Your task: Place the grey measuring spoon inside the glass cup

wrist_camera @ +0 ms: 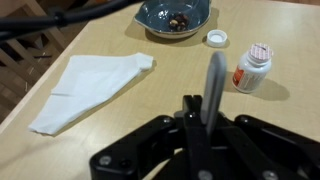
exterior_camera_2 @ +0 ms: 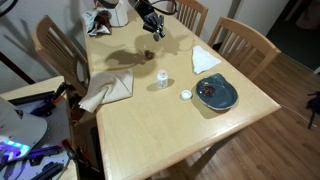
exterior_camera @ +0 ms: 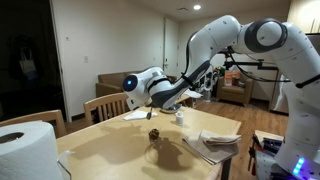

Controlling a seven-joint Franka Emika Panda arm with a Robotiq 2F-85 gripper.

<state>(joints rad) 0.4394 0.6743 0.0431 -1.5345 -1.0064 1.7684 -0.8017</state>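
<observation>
The gripper will next go down toward the glass cup's opening [exterior_camera: 153, 131] below and let go of the spoon inside, because the spoon is still hanging above that opening.
In the wrist view my gripper [wrist_camera: 196, 108] is shut on the grey measuring spoon [wrist_camera: 214, 80], whose flat grey handle sticks out past the fingers. In exterior view 2 the gripper [exterior_camera: 155, 104] [exterior_camera_2: 152, 27] hangs above the table's far end, in exterior view 1 above the middle of the table. The glass cup [exterior_camera: 155, 133] [exterior_camera_2: 148, 56] stands on the wooden table [exterior_camera_2: 150, 120], below and slightly in front of the gripper. The cup does not show in the wrist view.
A slim white bottle [wrist_camera: 253, 68] [exterior_camera_2: 162, 78], its loose white cap [wrist_camera: 217, 38] [exterior_camera_2: 186, 95] and a blue bowl [wrist_camera: 175, 15] [exterior_camera_2: 216, 93] stand mid-table. A white napkin [wrist_camera: 90, 85] [exterior_camera_2: 204, 58], a cloth [exterior_camera_2: 105, 88], a paper roll [exterior_camera: 25, 148] and chairs [exterior_camera_2: 245, 40] are around.
</observation>
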